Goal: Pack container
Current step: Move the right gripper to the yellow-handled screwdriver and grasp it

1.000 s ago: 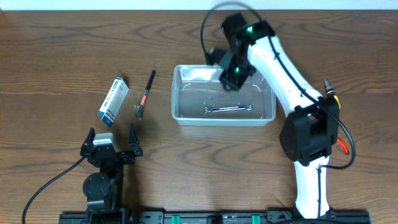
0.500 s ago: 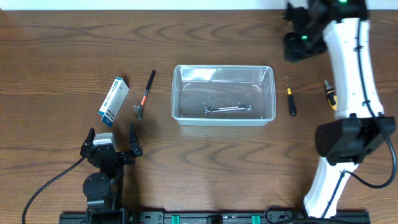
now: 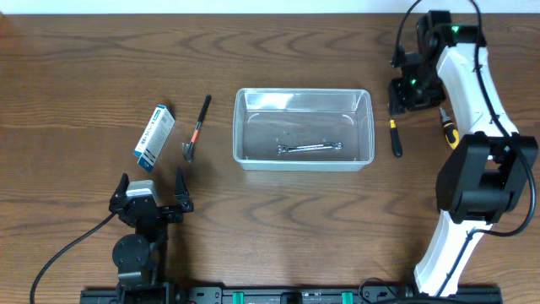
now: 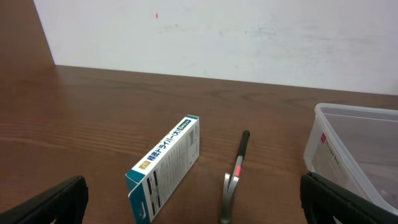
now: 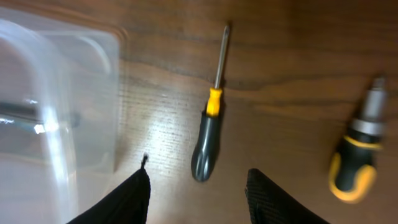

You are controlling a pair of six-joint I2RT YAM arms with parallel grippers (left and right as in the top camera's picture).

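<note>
The slim screwdriver's black handle (image 3: 396, 143) (image 5: 206, 144) is below my gripper, between its fingers. My open right gripper needs to go down onto it next, with one finger on each side.
The clear plastic container (image 3: 304, 128) sits mid-table with a silver wrench (image 3: 310, 149) inside; its corner shows in the right wrist view (image 5: 56, 106) and its edge in the left wrist view (image 4: 348, 155). A slim screwdriver with a black and yellow handle (image 3: 394, 138) lies right of it, seen close in the right wrist view (image 5: 208, 134). My right gripper (image 3: 403, 95) is open and empty just above this screwdriver (image 5: 198, 193). My left gripper (image 3: 150, 201) is open and empty at the front left (image 4: 193, 214).
A stubby yellow and black screwdriver (image 3: 449, 128) lies at the far right, also in the right wrist view (image 5: 357, 158). A small hammer (image 3: 196, 131) and a blue-and-white box (image 3: 153, 137) lie left of the container, both in the left wrist view, hammer (image 4: 233, 180), box (image 4: 165, 168).
My right arm left the container, swung to the far right, then came down toward the slim screwdriver. The wrench stays in the container. The left arm has not moved.
</note>
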